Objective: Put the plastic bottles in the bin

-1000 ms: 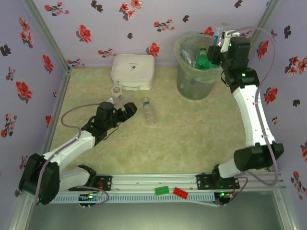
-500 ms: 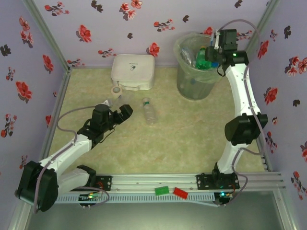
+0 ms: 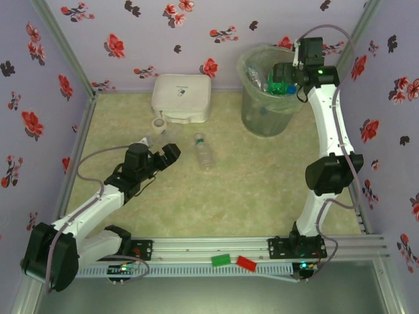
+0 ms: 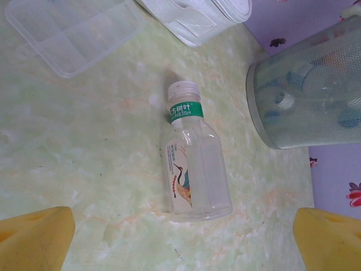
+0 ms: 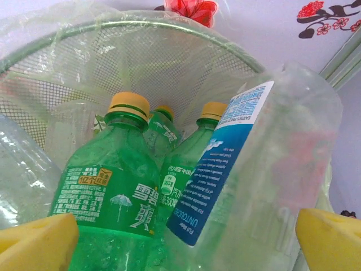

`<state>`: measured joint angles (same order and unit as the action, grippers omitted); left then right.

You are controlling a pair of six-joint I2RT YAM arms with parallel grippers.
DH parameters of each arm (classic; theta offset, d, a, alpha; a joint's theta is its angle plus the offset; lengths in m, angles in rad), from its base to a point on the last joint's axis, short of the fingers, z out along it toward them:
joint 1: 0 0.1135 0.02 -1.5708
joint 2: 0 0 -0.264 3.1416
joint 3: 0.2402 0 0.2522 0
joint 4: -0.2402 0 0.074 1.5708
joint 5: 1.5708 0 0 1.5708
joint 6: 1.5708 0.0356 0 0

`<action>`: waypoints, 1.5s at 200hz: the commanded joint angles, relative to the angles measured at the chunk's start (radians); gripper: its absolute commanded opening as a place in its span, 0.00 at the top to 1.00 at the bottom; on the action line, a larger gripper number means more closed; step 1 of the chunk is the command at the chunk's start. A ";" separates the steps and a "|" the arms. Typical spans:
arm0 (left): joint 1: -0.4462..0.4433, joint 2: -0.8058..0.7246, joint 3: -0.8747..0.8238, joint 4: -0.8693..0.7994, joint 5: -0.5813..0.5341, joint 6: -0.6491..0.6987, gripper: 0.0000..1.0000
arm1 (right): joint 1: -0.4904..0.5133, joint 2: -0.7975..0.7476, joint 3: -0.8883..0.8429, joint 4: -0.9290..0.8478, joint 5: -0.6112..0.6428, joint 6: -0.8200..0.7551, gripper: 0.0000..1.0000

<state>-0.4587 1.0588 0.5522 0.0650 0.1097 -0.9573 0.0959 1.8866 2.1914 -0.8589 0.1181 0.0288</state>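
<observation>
The robot should next move its left gripper over the bottle's body (image 3: 204, 156) (image 4: 198, 175) and down, as the clear bottle lies on its side with its body free between the lines of the open fingers.
A clear plastic bottle (image 3: 204, 152) with a white cap and green neck band lies on its side on the table; in the left wrist view this bottle (image 4: 194, 169) lies ahead of my fingers, cap away from me. My left gripper (image 3: 167, 154) (image 4: 183, 248) stands open just left of it, not touching it. The bin (image 3: 262, 114) (image 4: 310, 96) is at the back right, lined with a clear bag. My right gripper (image 3: 283, 77) (image 5: 183, 243) hangs open over its mouth. Below it in the bin (image 5: 141, 25) stand green bottles (image 5: 107, 186) with yellow caps and a clear blue-labelled bottle (image 5: 225, 175).
A white rounded box (image 3: 182, 97) (image 4: 197, 17) stands at the back wall, a small tape roll (image 3: 157, 124) in front of it. A clear plastic tray (image 4: 73, 28) lies by the box. Red (image 3: 246, 263) and green (image 3: 221, 260) blocks sit on the front rail.
My right arm has come down over the bin's mouth, and its jaws have spread wide. The left gripper has edged slightly away from the lying bottle.
</observation>
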 commanded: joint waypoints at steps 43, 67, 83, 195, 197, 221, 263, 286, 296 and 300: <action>-0.021 0.016 0.036 -0.043 0.010 0.046 0.00 | 0.006 -0.304 -0.217 0.137 0.012 0.063 0.00; -0.068 0.046 0.057 -0.047 -0.020 0.056 0.00 | 0.027 -0.477 -0.444 0.261 -0.050 0.162 0.00; -0.117 0.078 0.082 -0.063 -0.054 0.071 0.00 | 0.054 -0.594 -0.617 0.353 -0.114 0.243 0.00; -0.338 0.537 0.419 -0.226 -0.210 0.219 0.00 | 0.226 -0.950 -1.430 0.716 -0.202 0.626 0.00; -0.340 0.545 0.428 -0.233 -0.213 0.222 0.00 | 0.225 -0.950 -1.437 0.719 -0.203 0.628 0.00; -0.357 0.645 0.518 -0.296 -0.274 0.255 0.01 | 0.226 -0.948 -1.487 0.734 -0.204 0.640 0.00; -0.363 0.773 0.616 -0.362 -0.335 0.265 0.02 | 0.225 -0.947 -1.515 0.732 -0.192 0.632 0.00; -0.370 0.804 0.634 -0.365 -0.352 0.269 0.05 | 0.225 -0.948 -1.527 0.751 -0.188 0.631 0.00; -0.370 0.812 0.639 -0.368 -0.355 0.275 0.07 | 0.225 -0.945 -1.532 0.763 -0.189 0.632 0.00; -0.370 0.815 0.640 -0.367 -0.354 0.278 0.09 | 0.225 -0.943 -1.533 0.765 -0.190 0.632 0.00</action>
<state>-0.8181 1.8473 1.1553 -0.2584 -0.1970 -0.7151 0.3153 0.9562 0.6781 -0.1490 -0.0761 0.6403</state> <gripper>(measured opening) 0.942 0.996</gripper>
